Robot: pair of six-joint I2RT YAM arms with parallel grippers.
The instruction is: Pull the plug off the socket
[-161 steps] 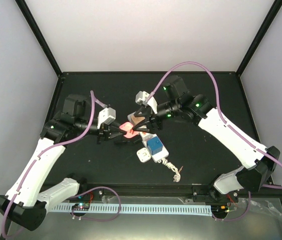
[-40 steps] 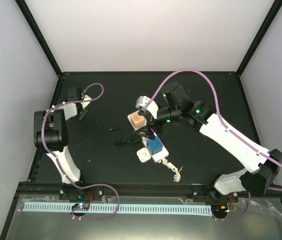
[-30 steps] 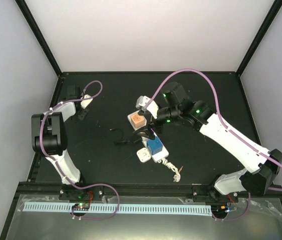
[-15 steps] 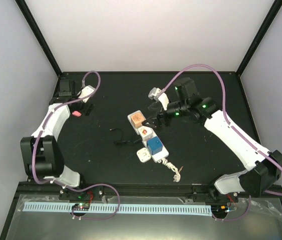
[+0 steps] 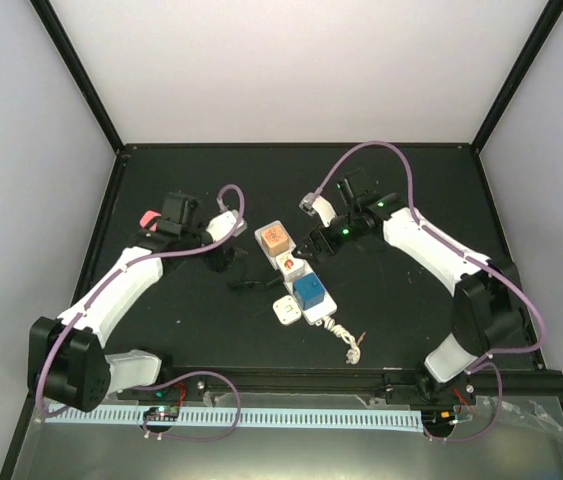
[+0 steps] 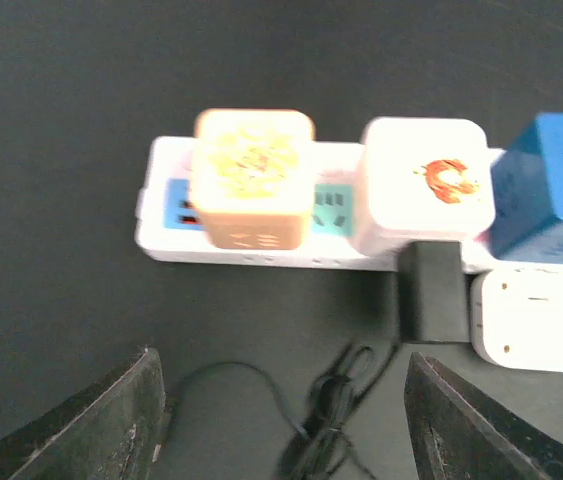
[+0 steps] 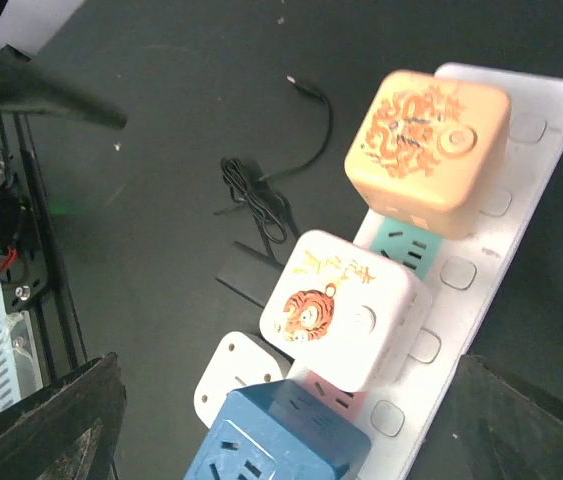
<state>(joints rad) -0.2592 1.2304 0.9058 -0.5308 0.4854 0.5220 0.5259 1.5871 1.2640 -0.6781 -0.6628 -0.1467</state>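
Note:
The black adapter sticks out from the tiger cube's side. I will bring my open left gripper down toward the right in the top view, onto the adapter's body.
The socket (image 5: 322, 314), a long white power strip, lies slanted at the table's middle with an orange cube (image 5: 274, 237), a white tiger cube (image 5: 290, 264) and a blue cube (image 5: 310, 292) plugged in. A small pink plug (image 5: 147, 217) lies apart at the far left, partly behind my left arm. My left gripper (image 5: 231, 262) stands open just left of the strip, over a black cable (image 6: 321, 410). The left wrist view shows the socket (image 6: 171, 240) ahead. My right gripper (image 5: 313, 243) hangs open above the socket (image 7: 521, 200) and the tiger cube (image 7: 346, 310), holding nothing.
A small white cube (image 5: 285, 311) and a flat black adapter (image 6: 431, 290) sit against the strip's left side. The strip's bundled white cord (image 5: 349, 345) trails toward the near edge. Black frame rails border the table.
My left gripper let go of the pink plug at the far left and swung back right to the strip. The right gripper lifted off the strip and drew back a little.

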